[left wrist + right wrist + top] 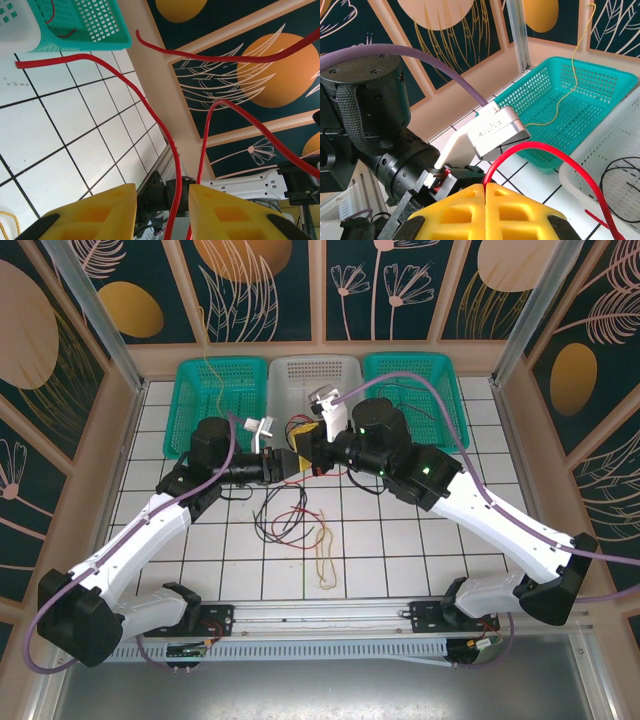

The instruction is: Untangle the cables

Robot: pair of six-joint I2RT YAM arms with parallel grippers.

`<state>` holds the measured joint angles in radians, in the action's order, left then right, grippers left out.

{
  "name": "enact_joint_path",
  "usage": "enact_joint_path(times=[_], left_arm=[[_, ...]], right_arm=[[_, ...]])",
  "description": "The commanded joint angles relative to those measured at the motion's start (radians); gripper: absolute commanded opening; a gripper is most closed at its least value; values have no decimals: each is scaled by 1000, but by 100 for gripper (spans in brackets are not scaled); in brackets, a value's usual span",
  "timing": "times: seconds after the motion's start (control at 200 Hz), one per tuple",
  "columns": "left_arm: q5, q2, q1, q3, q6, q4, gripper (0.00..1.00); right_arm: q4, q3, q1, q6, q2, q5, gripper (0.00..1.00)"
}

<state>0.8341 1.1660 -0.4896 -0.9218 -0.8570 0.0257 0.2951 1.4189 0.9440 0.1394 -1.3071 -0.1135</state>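
Note:
My right gripper should next pull away from my left gripper, toward the teal basket with red wire (425, 392) inside it, to straighten the looped red cable, then release.
Both grippers meet above the middle of the table. My right gripper (485, 186) (312, 455) is shut on a red cable (535, 146) that arches up out of its yellow fingertips. My left gripper (162, 192) (285, 462) faces it, jaws apart. Two strands of red cable (150, 115) run through or beside the gap, unclamped, one against the right finger (230, 210). Below the grippers, black cable (262, 520) and red cable (292, 522) loops lie tangled on the tiles. A yellow cable (325, 558) lies just nearer.
Three baskets line the back edge: a teal basket (185, 410) holding a yellow wire (560, 107), a white basket (312, 362) with a black wire (620, 175), and another teal basket (445, 380). Purple arm cables (440, 400) arc overhead. A metal rail (330, 625) borders the near edge.

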Motion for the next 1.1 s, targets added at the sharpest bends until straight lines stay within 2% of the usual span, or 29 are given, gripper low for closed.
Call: enact_joint_path(times=[0.0, 0.195, 0.265, 0.325, 0.4, 0.486, 0.571, 0.701, 0.826, 0.966, 1.021, 1.091], left_arm=[[33, -12, -1, 13, 4, -48, 30], [52, -19, -1, 28, 1, -70, 21], [54, -23, -1, 32, 7, -72, 12], [49, -26, -1, 33, 7, -73, 0], [8, -37, -1, 33, 7, -83, 0], [-91, -74, 4, 40, 3, -109, 0], [-185, -130, 12, 73, -52, -217, 0], [-388, -230, 19, 124, -141, -337, 0], [-551, -342, 24, 242, -305, -581, 0], [-642, -398, 29, 360, -468, -874, 0], [-694, -427, 37, 388, -491, -901, 0], [-752, -469, 54, 412, -497, -861, 0]], right_arm=[[-45, 4, -11, 18, 25, 2, 0], [-59, -5, -18, 29, 29, 8, 0], [-66, -12, -23, 34, 34, 14, 0], [-72, -19, -28, 40, 41, 30, 0], [-77, -31, -39, 55, 55, 86, 0], [-99, -70, -81, 107, 93, 154, 0], [-108, -123, -161, 185, 147, 206, 0], [-105, -219, -297, 278, 239, 214, 0], [-79, -282, -359, 288, 285, 209, 0], [-32, -329, -381, 307, 294, 260, 0], [-27, -350, -392, 323, 304, 263, 0], [-29, -369, -463, 348, 323, 237, 0]])
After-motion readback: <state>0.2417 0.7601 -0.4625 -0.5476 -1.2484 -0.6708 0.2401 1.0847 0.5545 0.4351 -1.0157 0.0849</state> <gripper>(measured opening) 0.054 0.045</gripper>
